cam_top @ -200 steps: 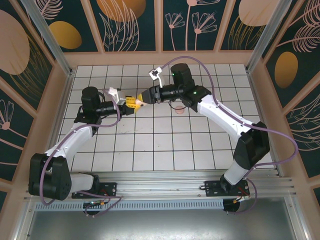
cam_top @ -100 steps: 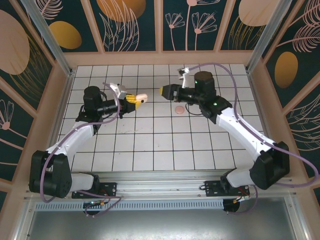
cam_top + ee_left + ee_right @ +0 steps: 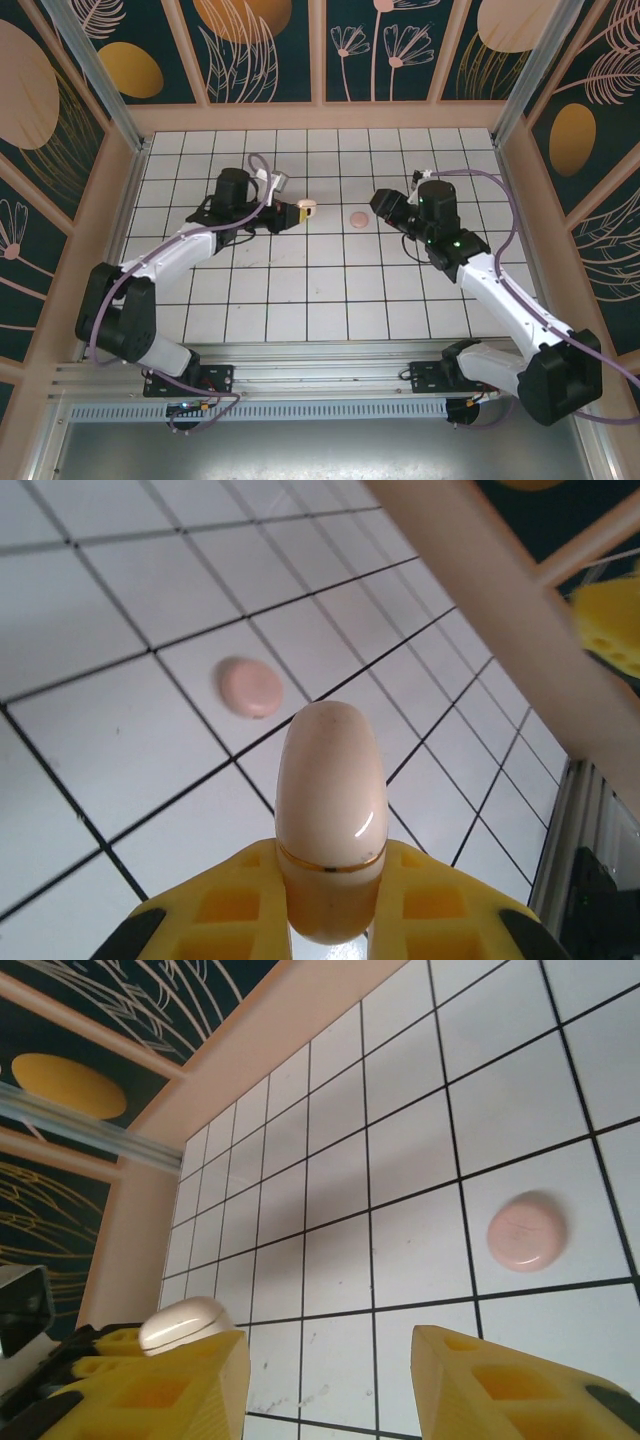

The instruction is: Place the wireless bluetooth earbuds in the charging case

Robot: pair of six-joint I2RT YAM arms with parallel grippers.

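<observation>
My left gripper lowers and tilts the case next to release it on the bare tile beside the salmon-pink disc, since that tile lies empty.
The charging case point(image 3: 330, 790) is a cream-pink oval with a thin gold seam, and its lid is shut. My left gripper point(image 3: 330, 865) is shut on its lower end between yellow fingers, and the case point(image 3: 307, 208) points right over the tiles from my left gripper point(image 3: 297, 212). My right gripper point(image 3: 383, 205) stands to the right of it, apart from the case, and my right gripper point(image 3: 330, 1350) is open with bare tile between its fingers. In the right wrist view the case point(image 3: 185, 1322) shows past the left finger. The wireless bluetooth earbuds are out of view.
A salmon-pink round disc point(image 3: 358, 218) lies flat on a tile between the two grippers, also the disc point(image 3: 250, 687) and the disc point(image 3: 526, 1231). Wooden walls point(image 3: 320, 115) ring the white tiled floor point(image 3: 330, 290).
My right gripper has drawn back to the right, away from the case, with its jaws slightly narrower. My left gripper has carried the case right, toward the middle.
</observation>
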